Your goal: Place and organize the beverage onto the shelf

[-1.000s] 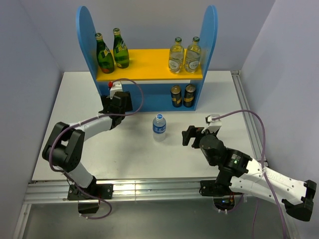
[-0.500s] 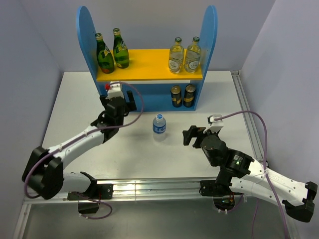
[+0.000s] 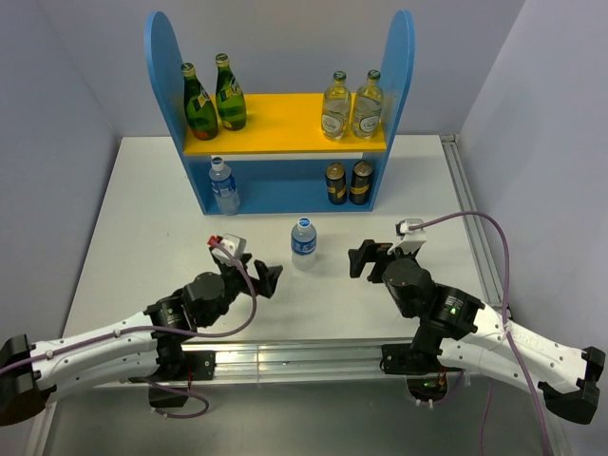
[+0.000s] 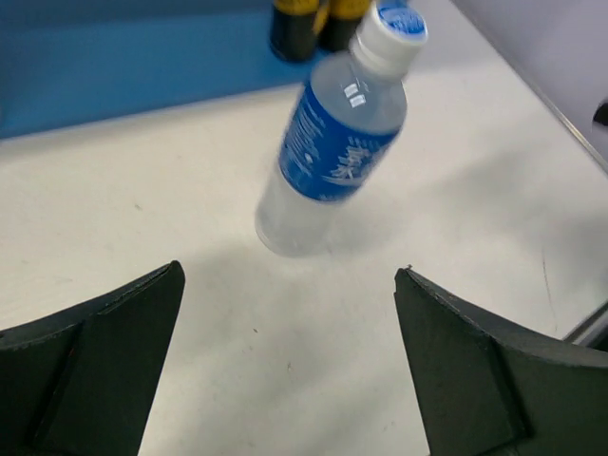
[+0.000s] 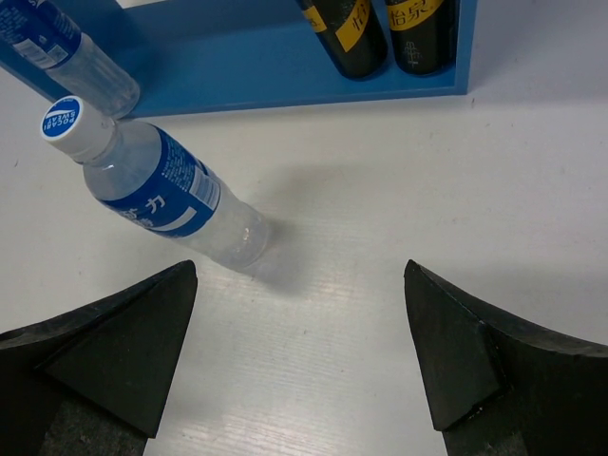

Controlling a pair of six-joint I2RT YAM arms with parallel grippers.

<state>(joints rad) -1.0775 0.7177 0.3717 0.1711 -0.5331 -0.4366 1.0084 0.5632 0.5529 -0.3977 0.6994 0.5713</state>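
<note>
My left gripper shifts to the right in the top view next, then outward around the blue label [image 3: 304, 246] [image 4: 333, 148] of the water bottle on the table.
The blue shelf [image 3: 163, 57] carries two green bottles [image 3: 200, 103] at the left of its yellow-orange upper board and two clear glass bottles [image 3: 334, 106] at the right. On its lower level a water bottle [image 3: 223, 187] stands at the left, seen also in the right wrist view [image 5: 71, 52]. Another water bottle [image 3: 303, 238] [image 4: 332, 142] [image 5: 161, 190] stands upright on the table in front of the shelf. My left gripper [image 3: 271, 280] [image 4: 289, 273] is open and empty, left of and nearer than that bottle. My right gripper [image 3: 355, 259] [image 5: 300, 268] is open and empty to its right.
Two dark cans with yellow labels [image 3: 348, 183] [image 5: 347, 28] stand at the right of the shelf's lower level. White table [image 3: 142, 218] with a metal rail along the near edge [image 3: 285, 361]. Grey walls close in on both sides.
My left arm has drawn back from the shelf's lower level toward the near edge, leaving a water bottle standing there. The right arm has not moved.
</note>
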